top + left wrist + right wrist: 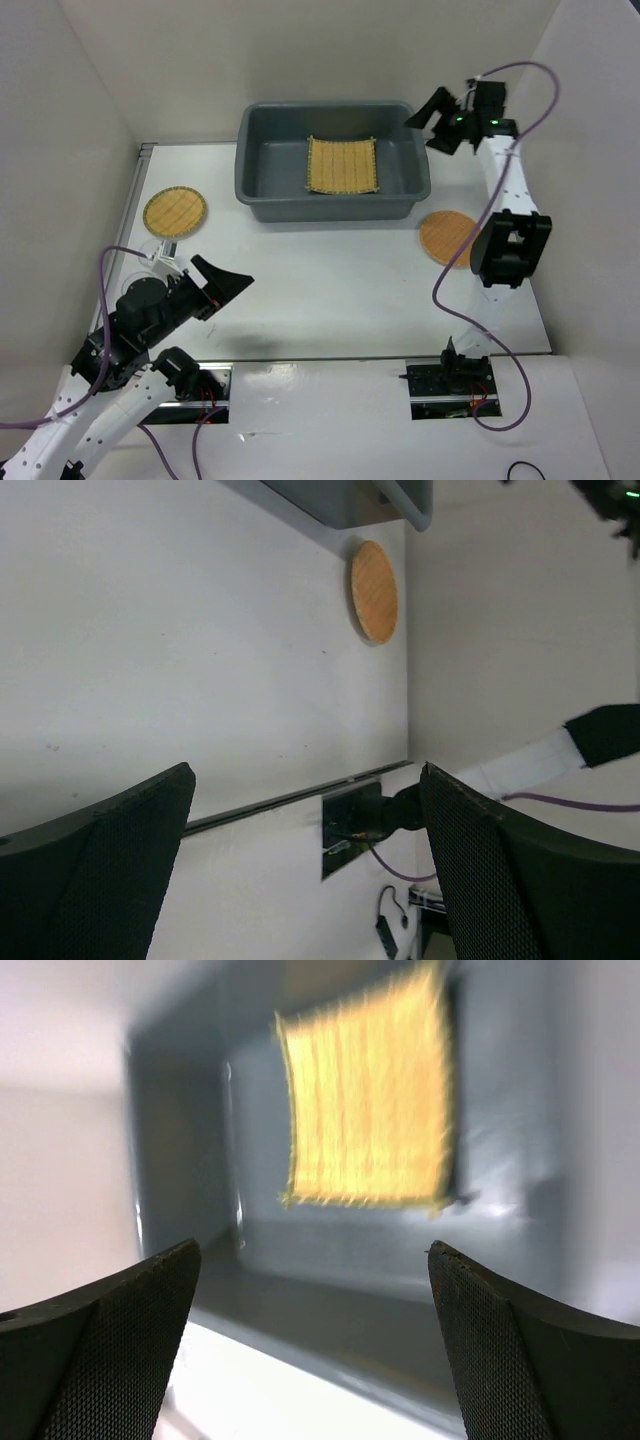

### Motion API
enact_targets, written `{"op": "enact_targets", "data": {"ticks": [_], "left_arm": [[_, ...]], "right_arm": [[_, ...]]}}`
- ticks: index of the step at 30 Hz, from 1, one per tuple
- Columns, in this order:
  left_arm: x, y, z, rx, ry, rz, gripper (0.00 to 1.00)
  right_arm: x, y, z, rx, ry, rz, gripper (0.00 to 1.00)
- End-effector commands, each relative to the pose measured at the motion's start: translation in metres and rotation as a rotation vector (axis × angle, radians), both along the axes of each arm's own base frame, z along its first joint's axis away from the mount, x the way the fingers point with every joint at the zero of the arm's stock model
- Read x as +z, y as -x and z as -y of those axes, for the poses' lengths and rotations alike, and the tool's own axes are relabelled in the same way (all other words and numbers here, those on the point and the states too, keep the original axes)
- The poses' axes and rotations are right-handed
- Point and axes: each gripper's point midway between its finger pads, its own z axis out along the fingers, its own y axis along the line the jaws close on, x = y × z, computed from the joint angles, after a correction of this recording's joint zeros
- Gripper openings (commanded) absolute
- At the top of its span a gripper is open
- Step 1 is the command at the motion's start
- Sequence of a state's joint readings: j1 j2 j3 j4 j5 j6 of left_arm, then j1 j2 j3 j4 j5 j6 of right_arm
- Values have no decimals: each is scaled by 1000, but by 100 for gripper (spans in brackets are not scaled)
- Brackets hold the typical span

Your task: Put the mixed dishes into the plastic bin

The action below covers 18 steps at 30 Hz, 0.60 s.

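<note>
The orange-brown disc is outside the bin, so my right gripper needs to move back from the bin and down to the orange-brown disc's edge (pixel 472 239) facing the side.
The dark grey plastic bin (pixel 262 190) stands at the back middle with the square yellow woven mat (pixel 342 165) flat on its floor. The yellow-tan disc (pixel 175 211) lies on the table at the left, the orange-brown disc (pixel 447 238) at the right. A clear glass cup (pixel 158 254) shows faintly beside my left arm. My right gripper (pixel 420 137) is open and empty above the bin's right end; its view shows the mat (pixel 368 1100) blurred inside the bin (pixel 180 1160). My left gripper (pixel 222 272) is open and empty over the near left table.
The left wrist view shows the orange-brown disc (pixel 374 591) near the right wall and a corner of the bin (pixel 345 502). White walls close in the table on the left, back and right. The right arm's upper link (pixel 510 245) hangs beside the orange-brown disc.
</note>
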<state>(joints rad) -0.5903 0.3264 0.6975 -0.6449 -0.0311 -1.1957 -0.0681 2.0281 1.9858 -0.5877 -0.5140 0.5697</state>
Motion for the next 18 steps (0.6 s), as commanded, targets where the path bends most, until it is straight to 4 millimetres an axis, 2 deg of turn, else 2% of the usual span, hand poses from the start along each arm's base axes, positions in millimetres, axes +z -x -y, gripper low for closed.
{"op": "enact_targets", "data": {"ticks": [1, 2, 3, 4, 6, 7, 8, 9, 11, 12, 13, 14, 15, 16, 18], "left_arm": [[5, -10, -8, 39, -69, 30, 100], [-7, -10, -13, 51, -126, -22, 100], [-22, -19, -18, 86, -216, -92, 100], [-29, -22, -22, 98, -275, -133, 100], [-37, -32, -21, 62, -413, -182, 100], [-37, -38, -18, 48, -438, -180, 100], [-36, -46, -13, 37, -454, -172, 100], [-35, -50, -11, 31, -459, -156, 100], [-24, -60, -7, 44, -434, -106, 100], [-21, -62, -6, 46, -424, -92, 100], [-23, -63, -3, 35, -414, -89, 100], [-25, -64, 0, 27, -406, -86, 100], [-25, -62, 2, 16, -401, -88, 100], [-27, -61, 6, 1, -385, -96, 100], [-32, -59, 7, -9, -387, -107, 100]], "right_arm": [[108, 20, 55, 10, 183, 308, 98], [114, 28, 73, -12, 279, 302, 98], [108, 32, 101, 9, 427, 315, 98], [98, 38, 114, 36, 506, 293, 98], [46, 62, 145, 92, 622, 112, 98], [21, 71, 155, 189, 692, 66, 98], [-22, 92, 155, 284, 628, -67, 98], [-43, 103, 172, 299, 600, -128, 98], [-81, 125, 184, 360, 530, -231, 98], [-97, 130, 191, 355, 479, -263, 98], [-108, 139, 206, 321, 459, -292, 98], [-120, 144, 210, 337, 451, -311, 98], [-127, 141, 217, 331, 492, -314, 98], [-140, 148, 218, 331, 498, -342, 98], [-147, 149, 225, 322, 548, -341, 98]]}}
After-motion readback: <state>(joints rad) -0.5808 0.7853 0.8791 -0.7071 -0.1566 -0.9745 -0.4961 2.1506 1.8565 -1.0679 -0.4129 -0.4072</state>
